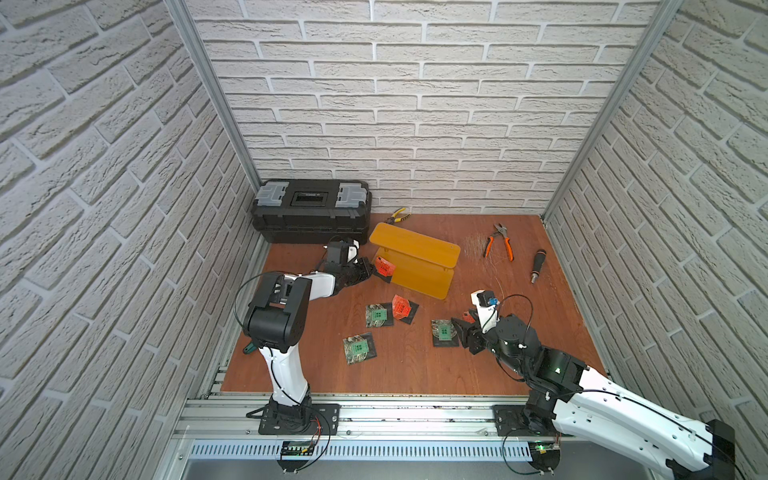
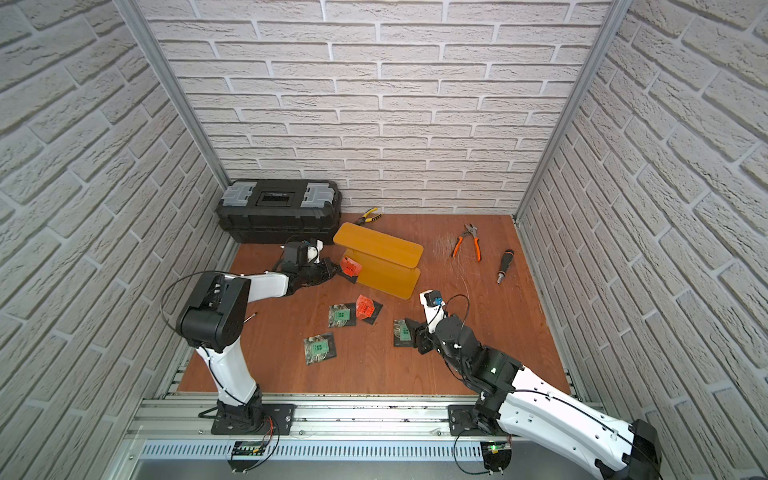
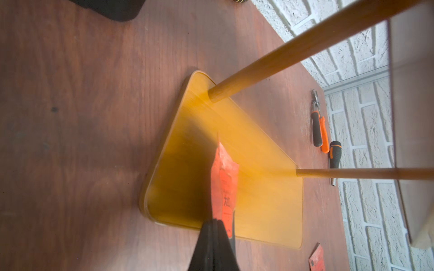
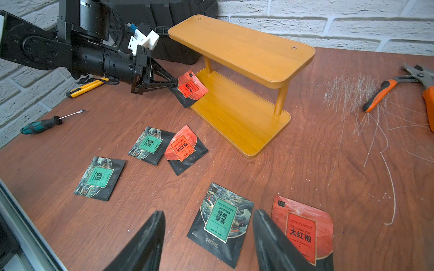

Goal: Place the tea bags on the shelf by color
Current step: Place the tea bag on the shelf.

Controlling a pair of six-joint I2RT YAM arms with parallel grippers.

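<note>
Next I will lower the overhanging red tea bag in my left gripper outward onto the lower board's end by the toolbox [image 3: 196, 158] and let go of it there, because that end is below and outward.
The yellow-orange two-tier shelf [image 1: 415, 259] stands mid-table, with nothing on the boards that show. My left gripper [image 1: 372, 272] is shut on a red tea bag [image 1: 384, 268] and holds it at the left end of the shelf's lower board [image 3: 258, 199]. In the left wrist view the bag [image 3: 224, 187] stands edge-on over that board. My right gripper [image 4: 207, 212] is open and hovers over a green tea bag [image 4: 222, 223], with a red tea bag [image 4: 303, 230] beside one finger. Two green bags [image 1: 377, 316] [image 1: 356, 348] and one red bag [image 1: 402, 306] lie flat between the arms.
A black toolbox [image 1: 311, 216] sits at the back left with yellow pliers [image 1: 397, 216] beside it. Orange pliers [image 1: 500, 241] and a black screwdriver [image 1: 537, 264] lie at the back right. A green-handled screwdriver [image 4: 42, 123] and a yellow knife [image 4: 87, 88] lie near the left arm.
</note>
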